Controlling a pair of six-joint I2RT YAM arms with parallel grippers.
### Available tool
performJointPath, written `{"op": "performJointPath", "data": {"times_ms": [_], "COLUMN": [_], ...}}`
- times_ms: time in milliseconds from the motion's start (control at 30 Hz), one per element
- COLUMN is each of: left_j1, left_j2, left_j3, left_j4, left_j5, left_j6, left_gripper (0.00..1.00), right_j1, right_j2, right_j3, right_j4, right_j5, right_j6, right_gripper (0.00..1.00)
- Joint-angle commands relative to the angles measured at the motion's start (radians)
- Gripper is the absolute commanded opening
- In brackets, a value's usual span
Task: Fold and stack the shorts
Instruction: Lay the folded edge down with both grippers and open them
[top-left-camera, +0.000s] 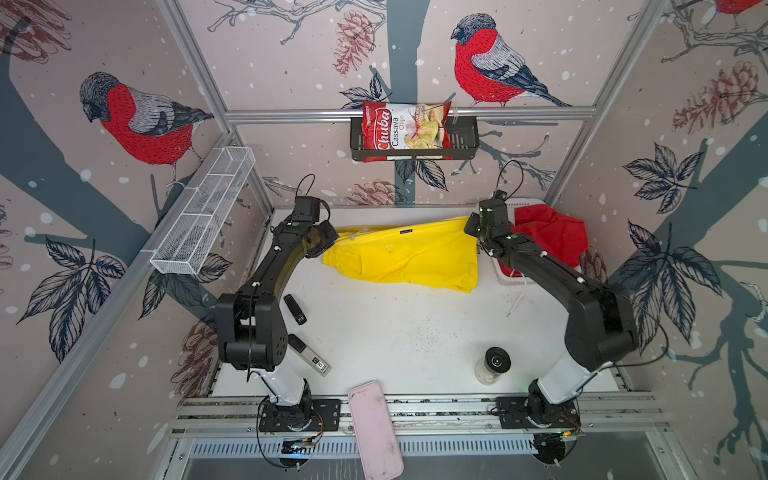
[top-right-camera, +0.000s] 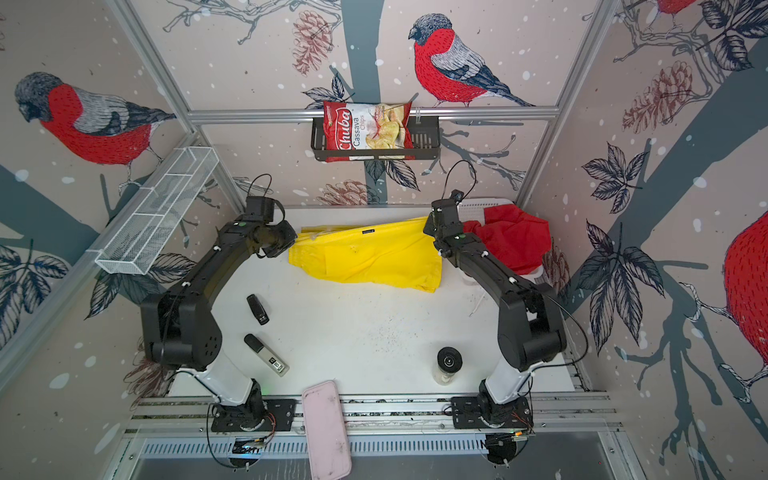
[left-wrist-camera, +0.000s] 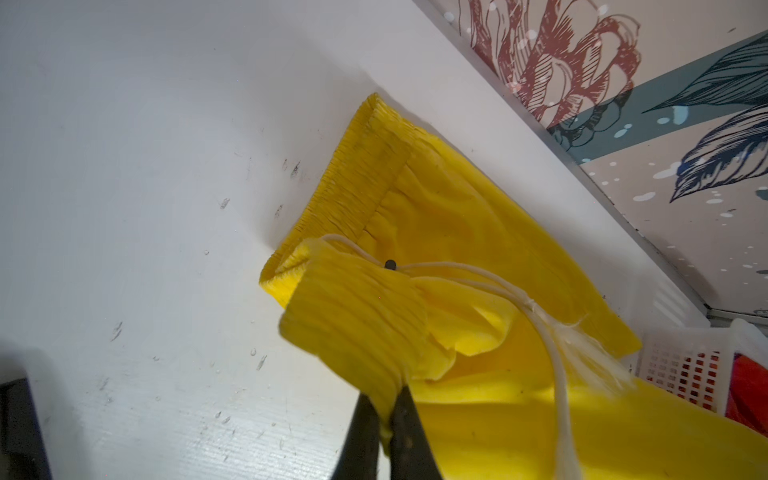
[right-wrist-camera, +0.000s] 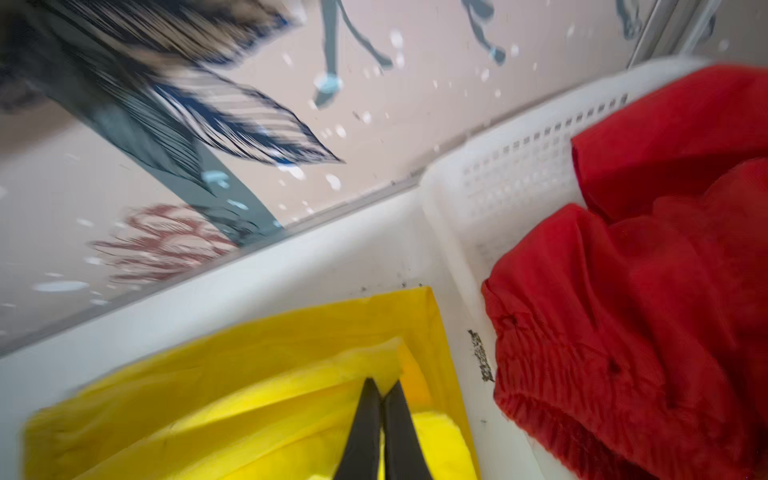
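Observation:
I will next move my left gripper outward and down with the held waistband, onto the shorts' far waistband corner (top-right-camera: 304, 229) (left-wrist-camera: 375, 116), and release it there, since that corner is uncovered below and outward of my left gripper.
The yellow shorts (top-left-camera: 407, 257) (top-right-camera: 370, 257) hang stretched between both grippers over the back of the white table, with the lower part drooping onto it. My left gripper (left-wrist-camera: 384, 401) is shut on the ribbed waistband (left-wrist-camera: 357, 324), where a white drawstring (left-wrist-camera: 552, 353) trails. In both top views it sits at the cloth's left end (top-left-camera: 337, 242). My right gripper (right-wrist-camera: 384, 386) is shut on a leg-hem corner of the yellow shorts (right-wrist-camera: 249, 395) at the right end (top-left-camera: 473, 227). The red shorts (top-left-camera: 548, 235) (right-wrist-camera: 644, 311) lie crumpled in a white basket (right-wrist-camera: 511, 174).
A chips bag (top-left-camera: 405, 129) sits in a black rack on the back wall, and a white wire shelf (top-left-camera: 203, 216) on the left wall. On the table are a black stick (top-left-camera: 296, 309), a grey device (top-left-camera: 309, 355) and a black-lidded jar (top-left-camera: 494, 363), and a pink tray (top-left-camera: 374, 428) lies across the metal rails in front of it.

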Motion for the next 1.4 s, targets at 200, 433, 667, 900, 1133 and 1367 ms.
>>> {"op": "performJointPath", "data": {"times_ms": [200, 433, 667, 900, 1133, 1367], "left_j1": [0.006, 0.006, 0.005, -0.002, -0.002, -0.002], "left_j2": [0.28, 0.445, 0.433, 0.232, 0.208, 0.198], "left_j3": [0.252, 0.462, 0.552, 0.16, -0.018, -0.104], "left_j4": [-0.059, -0.104, -0.159, -0.045, 0.011, 0.09], "left_j5": [-0.127, -0.119, -0.13, -0.109, -0.111, -0.102], "left_j6": [0.011, 0.022, 0.047, 0.051, 0.028, -0.013], "left_gripper": [0.06, 0.58, 0.55, 0.55, 0.61, 0.61], "right_j1": [-0.048, -0.061, -0.048, 0.056, 0.062, 0.024], "right_j2": [0.321, 0.483, 0.425, 0.104, -0.165, -0.224], "right_j3": [0.227, 0.439, 0.47, 0.059, -0.345, -0.496], "right_j4": [-0.045, -0.092, -0.135, -0.157, -0.125, -0.056], "right_j5": [0.052, 0.042, 0.012, -0.053, -0.137, -0.207], "right_j6": [-0.049, -0.087, -0.118, -0.043, 0.098, 0.109], "right_gripper": [0.0, 0.31, 0.47, 0.59, 0.64, 0.67]}}
